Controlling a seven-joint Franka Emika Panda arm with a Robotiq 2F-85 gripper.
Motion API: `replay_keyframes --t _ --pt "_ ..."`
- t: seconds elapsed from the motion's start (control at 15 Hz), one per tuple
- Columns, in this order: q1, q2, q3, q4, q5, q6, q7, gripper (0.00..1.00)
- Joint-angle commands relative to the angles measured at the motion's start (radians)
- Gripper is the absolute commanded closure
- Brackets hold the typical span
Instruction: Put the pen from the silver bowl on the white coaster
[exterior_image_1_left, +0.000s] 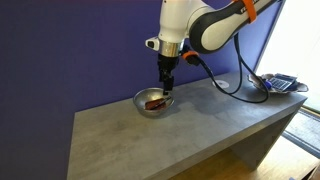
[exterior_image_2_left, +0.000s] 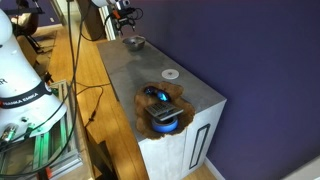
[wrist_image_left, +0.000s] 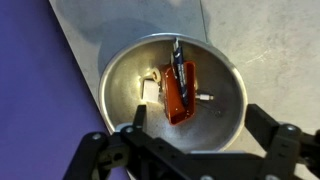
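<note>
My gripper will go down into the silver bowl (wrist_image_left: 125, 80) with its open fingers on both sides of the pen's body (wrist_image_left: 181, 76) and close, because the pen is lying uncovered in the open red-brown tray.
The silver bowl (exterior_image_1_left: 152, 103) stands at the back of the grey table and also shows in an exterior view (exterior_image_2_left: 133, 42). In the wrist view the bowl (wrist_image_left: 125, 80) holds an open red-brown tray (wrist_image_left: 180, 95). The pen (wrist_image_left: 178, 52), thin and dark, lies in that tray, one end sticking out over its edge. My gripper (wrist_image_left: 200, 125) is open and empty, directly above the bowl, its two dark fingers spread much narrower than the bowl. It also shows in an exterior view (exterior_image_1_left: 165, 88). The white coaster (exterior_image_2_left: 171, 73) lies flat on the table, apart from the bowl.
A wider shallow dish (exterior_image_2_left: 163, 108) with dark and blue clutter sits at the table's end beyond the coaster. A small white piece (wrist_image_left: 150, 90) lies in the bowl beside the tray. Black cables (exterior_image_1_left: 235, 85) trail over the table behind the arm. A purple wall (exterior_image_1_left: 70, 50) backs the table.
</note>
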Motion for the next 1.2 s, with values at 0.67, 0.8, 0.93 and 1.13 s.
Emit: replay_keyframes --t 0.67,0.8,0.93,1.13 --pt "-0.034 0.088 -0.005 0.057 0.045 0.000 -0.059 0.19" --pt "-0.035 0.096 -0.005 0.051 0.050 -0.008 -0.063 0.33" --pt "-0.040 0.107 -0.002 0.048 0.060 -0.007 -0.067 0.40" --pt "-0.042 0.125 -0.004 0.055 0.066 0.006 -0.065 0.52"
